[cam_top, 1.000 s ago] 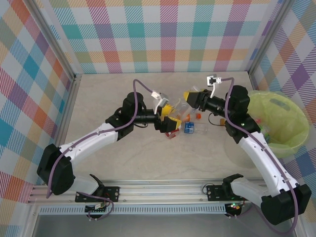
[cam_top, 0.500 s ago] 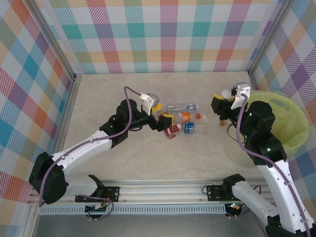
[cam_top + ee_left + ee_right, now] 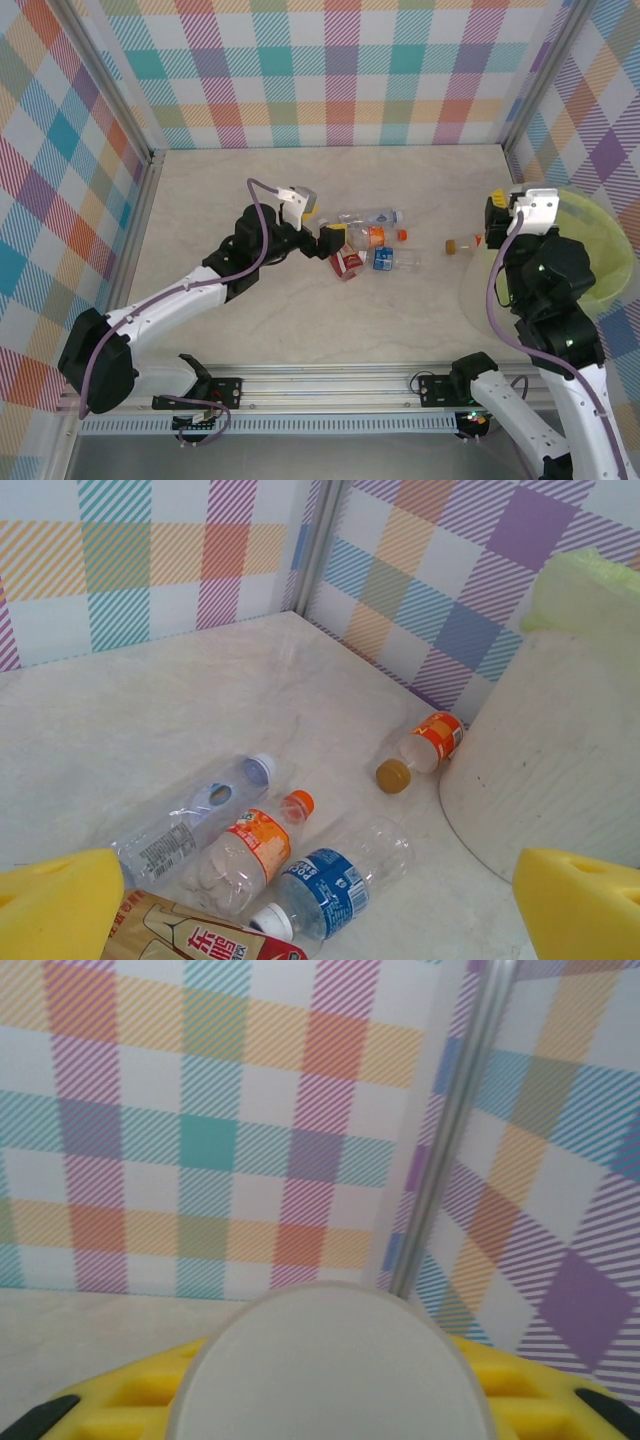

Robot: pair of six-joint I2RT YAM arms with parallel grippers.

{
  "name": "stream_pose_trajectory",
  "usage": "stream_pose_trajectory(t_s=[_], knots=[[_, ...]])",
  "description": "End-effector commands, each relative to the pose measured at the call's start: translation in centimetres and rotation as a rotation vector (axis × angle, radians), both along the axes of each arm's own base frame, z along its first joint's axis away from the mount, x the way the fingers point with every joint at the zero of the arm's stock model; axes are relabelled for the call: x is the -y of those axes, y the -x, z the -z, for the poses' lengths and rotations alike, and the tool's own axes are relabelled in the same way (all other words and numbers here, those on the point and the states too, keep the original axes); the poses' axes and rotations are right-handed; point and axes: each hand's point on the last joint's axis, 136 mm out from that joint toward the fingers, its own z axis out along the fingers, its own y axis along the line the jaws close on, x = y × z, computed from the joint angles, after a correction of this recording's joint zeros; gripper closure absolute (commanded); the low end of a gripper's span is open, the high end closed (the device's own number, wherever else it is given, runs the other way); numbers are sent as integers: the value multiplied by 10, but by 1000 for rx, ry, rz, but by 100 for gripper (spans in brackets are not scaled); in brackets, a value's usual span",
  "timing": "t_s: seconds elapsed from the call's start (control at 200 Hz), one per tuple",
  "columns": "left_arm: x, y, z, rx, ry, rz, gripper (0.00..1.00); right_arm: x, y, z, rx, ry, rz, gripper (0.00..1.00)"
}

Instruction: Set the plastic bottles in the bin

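Observation:
I need to carry the bottle sideways with my right gripper next, from the rim of the bin over the bin's lined opening, and then release the bottle.
Several plastic bottles lie mid-table: a clear one [image 3: 368, 217] [image 3: 190, 825], an orange-labelled one [image 3: 372, 236] [image 3: 245, 850], a blue-labelled one [image 3: 388, 260] [image 3: 335, 875] and a red-labelled one [image 3: 347, 262] [image 3: 200, 940]. A small orange bottle with a brown cap [image 3: 462, 244] [image 3: 425, 750] lies by the bin [image 3: 615, 262] [image 3: 560, 750]. My left gripper [image 3: 325, 225] [image 3: 320, 910] stands open just left of the cluster, holding nothing. At the bin's left rim, my right gripper [image 3: 497, 213] [image 3: 330, 1400] is shut on a bottle whose pale round end [image 3: 330, 1370] sits between the yellow pads.
Checked walls close the table at the back and both sides, with a metal post [image 3: 450, 1130] in the far right corner. The right arm [image 3: 545, 290] covers much of the bin's left side. Bare tabletop [image 3: 300, 330] lies in front of the cluster.
My right arm has swung from the bottle cluster rightward to the bin's rim, carrying its bottle. The left gripper has drawn back slightly to the left of the cluster.

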Motion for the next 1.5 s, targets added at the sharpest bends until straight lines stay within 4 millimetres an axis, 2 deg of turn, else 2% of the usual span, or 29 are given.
stream_pose_trajectory(t_s=[0.0,0.08,0.19,0.325,0.45,0.535,0.595,0.72,0.855,1.005,1.075,1.245,1.32,1.36,1.415,1.495], knots=[[5,-3,-8,20,33,-4,0,26,20,-29,83,28,127,67],[4,-4,-7,18,31,-8,0,29,23,-27,66,27,135,67],[4,-5,-6,15,28,-14,0,56,26,-20,-5,72,320,67],[2,-6,-5,9,19,-25,0,80,23,0,-150,210,519,65],[1,-7,-1,-4,-4,-29,0,100,41,16,-290,216,615,63],[2,-8,2,-13,-4,-31,0,112,49,32,-412,281,690,57],[3,-10,5,-24,-6,-30,0,116,51,45,-481,288,714,49],[5,-13,10,-45,-12,-40,0,116,46,61,-578,304,722,23],[-1,-14,11,-51,-9,-69,0,99,25,77,-710,277,596,10],[-11,-15,17,-60,-19,-114,0,61,-4,111,-875,220,374,7],[-16,-16,18,-64,-24,-134,0,47,-18,118,-889,231,320,6],[-27,-16,20,-60,-24,-165,0,15,-47,108,-820,220,220,6],[-31,-17,20,-59,-21,-182,0,-11,-59,108,-804,204,111,6],[-33,-18,21,-60,-15,-190,0,-19,-64,106,-794,197,88,5],[-35,-18,21,-61,-8,-196,0,-19,-69,102,-776,179,104,4],[-37,-18,22,-68,-3,-198,0,-5,-71,91,-719,170,192,3]])
